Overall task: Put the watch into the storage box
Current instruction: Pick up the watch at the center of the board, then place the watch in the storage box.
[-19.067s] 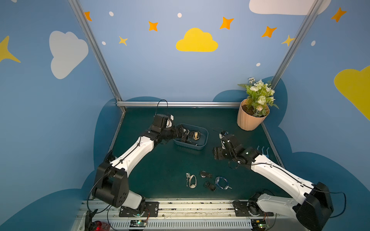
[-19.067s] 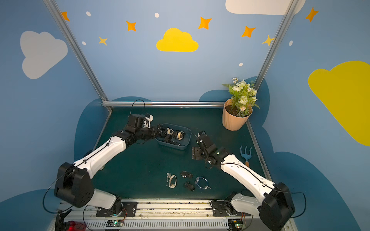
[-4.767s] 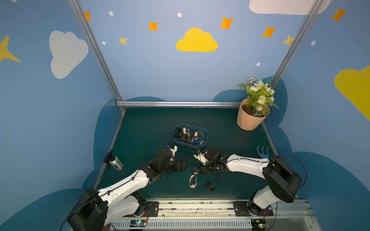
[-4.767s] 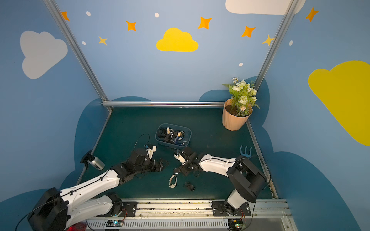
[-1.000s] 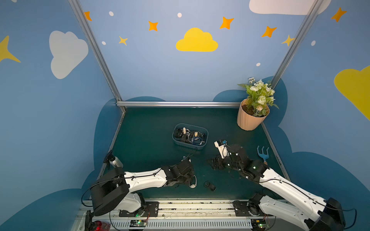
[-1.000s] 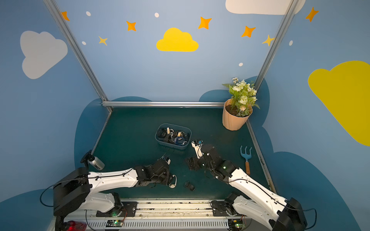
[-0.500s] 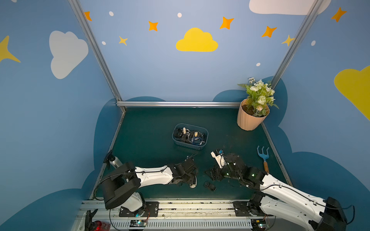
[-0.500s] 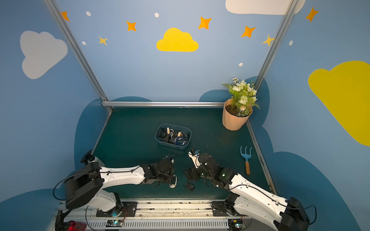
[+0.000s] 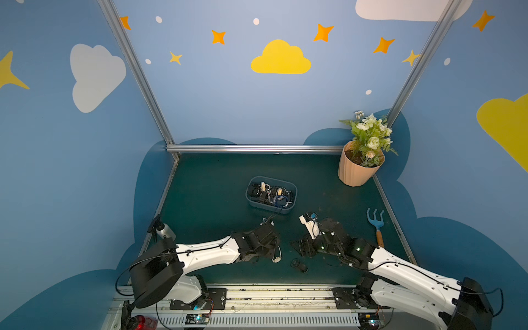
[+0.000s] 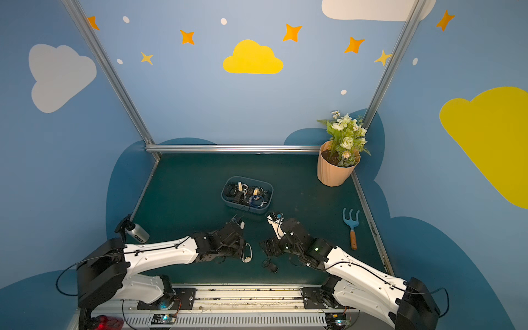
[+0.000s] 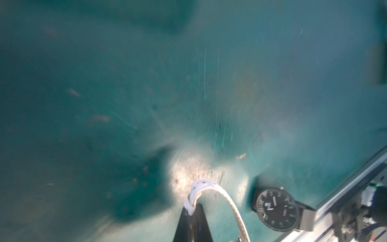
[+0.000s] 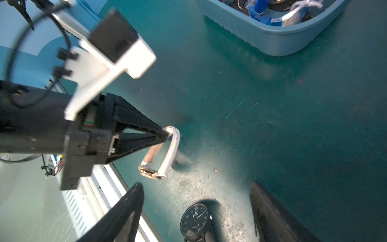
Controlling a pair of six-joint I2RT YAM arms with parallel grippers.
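Observation:
The case hangs low. So my left gripper will next lift it above the rim of the storage box (image 9: 271,206), outward over the watches inside, and let it go.
The white-strapped watch (image 12: 167,155) with a gold case is at the front of the mat, and my left gripper (image 12: 164,134) is shut on the loop of its strap (image 11: 202,186). The case hangs low by the mat (image 9: 276,258). A black-faced watch (image 12: 193,218) lies on the mat beside it (image 11: 274,207), in both top views (image 10: 271,266). My right gripper (image 12: 196,186) is open just above the black watch, one finger on each side, holding nothing. The blue-grey storage box (image 9: 271,206) stands behind both grippers, with several watches inside (image 10: 247,207).
A peach flowerpot (image 9: 357,174) stands in the back right corner. A blue hand rake (image 9: 375,225) lies along the right edge. A silver spray bottle (image 9: 164,231) lies at the left edge. The metal front rail (image 12: 90,201) runs close beside both watches.
My left gripper has closed onto the white watch's strap. My right arm has come down and forward over the black watch, its jaws still wide.

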